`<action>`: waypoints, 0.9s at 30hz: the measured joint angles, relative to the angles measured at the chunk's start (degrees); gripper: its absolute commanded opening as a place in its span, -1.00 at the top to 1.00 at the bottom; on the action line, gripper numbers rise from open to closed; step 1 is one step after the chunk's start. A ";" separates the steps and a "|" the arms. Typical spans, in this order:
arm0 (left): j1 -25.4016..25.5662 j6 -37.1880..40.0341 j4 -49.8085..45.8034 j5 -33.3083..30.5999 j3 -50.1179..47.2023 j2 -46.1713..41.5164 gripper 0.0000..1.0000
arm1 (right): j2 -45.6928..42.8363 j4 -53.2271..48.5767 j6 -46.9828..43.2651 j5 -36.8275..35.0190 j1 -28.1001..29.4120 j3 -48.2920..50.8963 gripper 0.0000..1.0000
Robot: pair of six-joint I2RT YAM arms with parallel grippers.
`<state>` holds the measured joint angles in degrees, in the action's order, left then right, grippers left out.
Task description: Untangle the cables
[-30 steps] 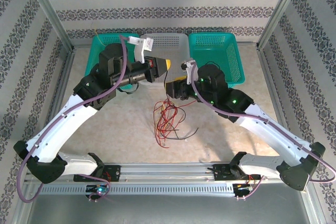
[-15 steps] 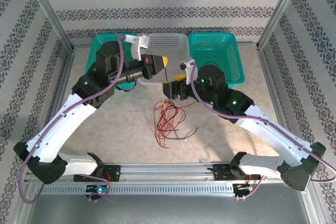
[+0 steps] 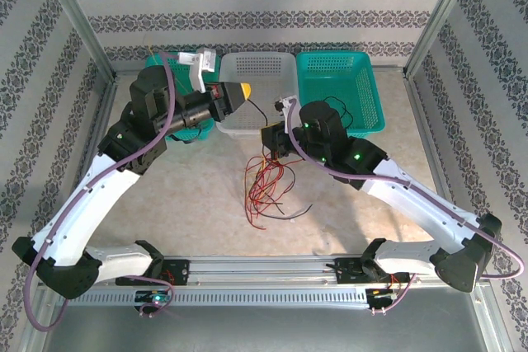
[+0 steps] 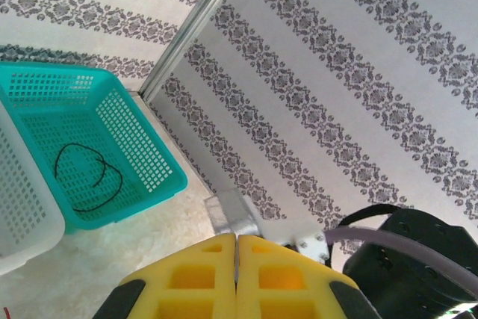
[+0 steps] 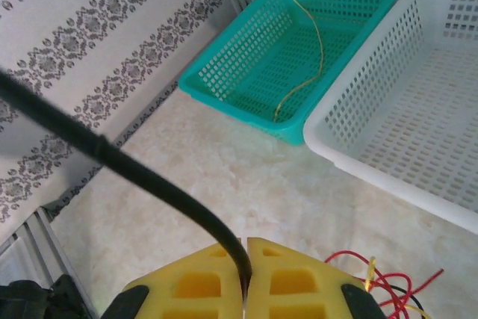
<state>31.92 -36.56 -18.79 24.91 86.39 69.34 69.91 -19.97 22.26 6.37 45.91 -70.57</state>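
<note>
The teal basket holding a black cable stands outward, so my right gripper will rise outward over it and release this matching cable.
A tangle of red cables with one loose black strand lies on the table between the arms; its red loops show at the lower right of the right wrist view. My right gripper hangs just above the tangle's far end, shut on a black cable that runs up and to the left out of the jaws. My left gripper is shut beside the white basket's left front corner, with nothing visible between its yellow fingers. A yellow cable lies in the left teal basket and a black one in the right teal basket.
Three baskets stand in a row at the back: a teal one partly under my left arm, a white one and a teal one. Metal frame posts and patterned walls close in the table's sides and back.
My left arm has drawn back and to the left, away from the tangle toward the left baskets. My right gripper has shut on the black cable and shifted slightly left.
</note>
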 measured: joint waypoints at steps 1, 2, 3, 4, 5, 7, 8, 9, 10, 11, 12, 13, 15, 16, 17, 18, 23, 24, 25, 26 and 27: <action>-0.20 -0.07 0.33 -0.15 -0.76 -0.31 -0.04 | 0.00 -0.74 -0.11 -0.24 0.00 -0.70 1.00; -0.20 -0.13 0.37 -0.48 -1.62 -0.59 -0.27 | -0.02 -1.29 -0.24 -0.63 0.02 -1.57 1.00; -0.20 -0.13 0.39 -0.98 -2.64 -0.85 -0.41 | -0.09 -1.86 -0.39 -1.09 0.09 -2.73 1.00; -0.17 -0.13 0.44 -1.46 -3.98 -1.11 -0.47 | -0.24 -2.38 -0.70 -1.60 0.11 -3.98 1.00; -0.17 -0.11 0.48 -2.03 -5.09 -1.27 -0.50 | -0.46 -2.93 -1.16 -2.21 0.11 -5.25 1.00; -0.20 0.09 0.68 -3.56 -8.35 -1.73 -0.51 | -0.85 -4.79 -2.03 -4.35 0.11 -8.83 1.00; -0.20 0.11 0.79 -4.24 -9.86 -1.86 -0.51 | -0.87 -5.88 -2.58 -5.60 0.09 -10.86 1.00; -0.20 0.11 0.83 -4.76 -11.69 -1.99 -0.51 | -0.83 -7.08 -3.13 -7.06 0.04 -13.33 1.00; -0.20 0.09 1.25 -5.35 -13.55 -2.12 -0.51 | -0.72 -8.37 -3.56 -8.28 -0.07 -15.80 1.00; -0.20 0.04 1.70 -5.66 -15.41 -2.23 -0.50 | -0.66 -9.29 -4.02 -9.16 -0.37 -17.97 1.00; -0.20 -0.17 2.73 -5.90 -17.86 -2.40 -0.47 | -0.50 -10.38 -4.42 -10.12 -0.76 -20.37 1.00; -0.20 -0.72 4.20 -5.90 -20.61 -2.56 -0.44 | -0.35 -11.23 -4.70 -10.67 -1.16 -22.73 1.00; -0.17 -2.25 7.26 -5.64 -25.81 -2.27 -0.41 | 0.02 -12.17 -4.74 -11.23 -1.64 -26.29 1.00; -0.13 -3.26 8.98 -5.60 -28.52 -1.77 -0.37 | 0.24 -12.52 -4.72 -11.30 -1.92 -27.82 1.00; -0.02 -4.24 10.23 -5.51 -30.56 -0.98 -0.35 | 0.42 -12.81 -4.72 -11.37 -1.92 -28.92 1.00; 0.07 -5.16 11.47 -5.51 -32.44 0.31 -0.34 | 0.83 -13.33 -4.72 -11.37 -1.92 -30.42 1.00; 1.97 -8.35 15.50 -5.44 -35.04 8.87 -0.22 | 3.80 -16.04 -4.92 -11.37 -1.95 -37.53 1.00; 2.60 -8.74 16.35 -5.38 -35.04 10.58 -0.22 | 4.55 -16.90 -5.16 -11.61 -1.99 -39.17 1.00; 3.02 -8.90 16.85 -5.40 -35.01 11.63 -0.21 | 5.33 -17.97 -5.46 -12.00 -2.36 -40.85 1.00; 3.41 -9.01 17.20 -5.44 -34.99 12.68 -0.20 | 6.27 -19.26 -5.81 -12.68 -2.86 -42.95 1.00; 3.74 -9.01 17.44 -5.44 -34.93 13.42 -0.19 | 7.23 -20.50 -6.01 -13.44 -3.58 -45.18 1.00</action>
<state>35.66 -45.56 -1.34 19.46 51.46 82.76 77.14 -40.47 16.25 -7.07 42.33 -115.74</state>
